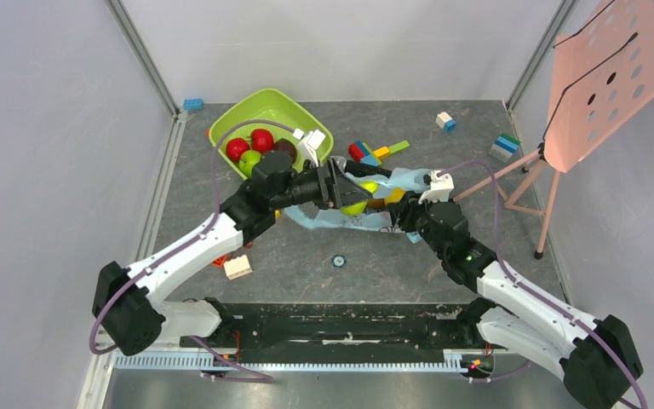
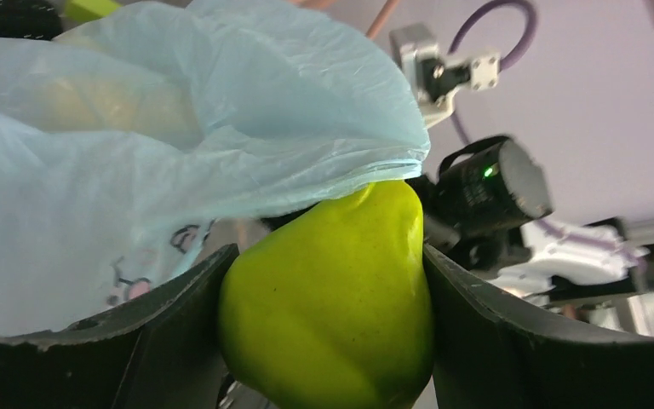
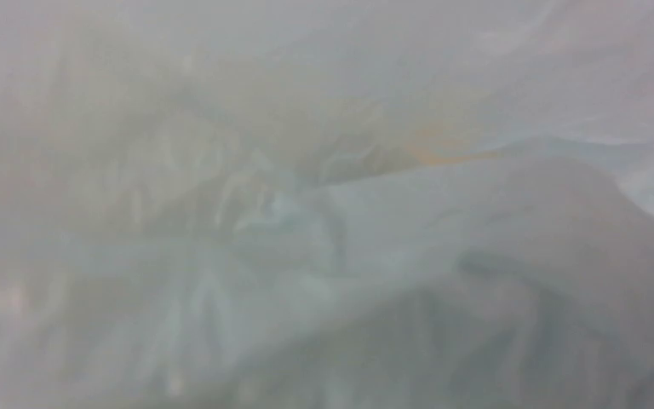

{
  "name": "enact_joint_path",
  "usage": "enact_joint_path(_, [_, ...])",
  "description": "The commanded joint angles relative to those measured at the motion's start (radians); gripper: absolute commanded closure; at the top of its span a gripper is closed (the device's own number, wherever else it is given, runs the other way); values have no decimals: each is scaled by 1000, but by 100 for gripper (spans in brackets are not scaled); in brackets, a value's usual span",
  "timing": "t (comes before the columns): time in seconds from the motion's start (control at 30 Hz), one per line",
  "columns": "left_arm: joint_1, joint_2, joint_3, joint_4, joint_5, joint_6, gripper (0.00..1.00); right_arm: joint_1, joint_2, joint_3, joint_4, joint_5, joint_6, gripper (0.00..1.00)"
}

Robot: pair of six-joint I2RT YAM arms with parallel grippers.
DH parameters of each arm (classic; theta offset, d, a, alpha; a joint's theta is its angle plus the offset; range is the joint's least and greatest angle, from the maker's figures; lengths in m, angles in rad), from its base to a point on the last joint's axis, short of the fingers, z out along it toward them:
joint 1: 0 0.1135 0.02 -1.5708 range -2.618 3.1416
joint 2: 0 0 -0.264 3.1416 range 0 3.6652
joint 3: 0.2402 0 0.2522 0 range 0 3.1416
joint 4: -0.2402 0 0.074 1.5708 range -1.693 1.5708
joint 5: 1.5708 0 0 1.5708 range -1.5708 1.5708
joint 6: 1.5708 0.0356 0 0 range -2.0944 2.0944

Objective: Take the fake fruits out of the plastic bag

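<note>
My left gripper lifts outward over the bowl's far side [image 1: 289, 114] next, then lowers and releases the pear there, as that side is still empty beyond the red fruits.
My left gripper [image 1: 347, 198] is shut on a glossy yellow-green pear-shaped fake fruit [image 1: 356, 207] at the mouth of the light-blue plastic bag [image 1: 402, 180]. In the left wrist view the fruit [image 2: 332, 298] sits squeezed between both black fingers [image 2: 162, 324], with the bag's edge [image 2: 136, 128] draped over its top. Another yellow fruit [image 1: 369, 187] shows through the bag. My right gripper [image 1: 407, 215] is at the bag's near right edge. Its wrist view is filled by bag film [image 3: 306, 213], and its jaws are hidden.
A lime-green square bowl [image 1: 306, 115] at the back left holds red fruits [image 1: 261, 139] and a green one. Colourful blocks [image 1: 366, 152] lie behind the bag, with more at the back right [image 1: 504, 145]. A pink perforated stand [image 1: 605, 77] stands at the right. A small block [image 1: 238, 267] lies near the left arm.
</note>
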State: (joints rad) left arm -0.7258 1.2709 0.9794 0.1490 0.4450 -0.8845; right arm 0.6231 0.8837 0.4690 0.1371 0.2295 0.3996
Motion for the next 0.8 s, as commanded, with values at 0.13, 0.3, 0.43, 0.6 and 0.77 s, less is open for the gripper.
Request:
enact_joint_path(0.13, [3, -56, 121, -558, -19, 392, 31, -5, -17, 69, -11, 92, -21, 52])
enact_joint_path(0.3, [3, -65, 120, -650, 1, 458, 31, -5, -43, 65, -4, 87, -35, 52])
enact_joint_path(0.43, [3, -54, 119, -704, -30, 495, 31, -5, -86, 42, 66, -2, -69, 51])
enact_joint_path(0.6, [3, -104, 130, -653, 46, 502, 31, -5, -59, 52, 19, 2, -77, 51])
enact_joint_path(0.77, [10, -130, 269, -671, -37, 529, 28, -5, 6, 26, 1, -24, -46, 50])
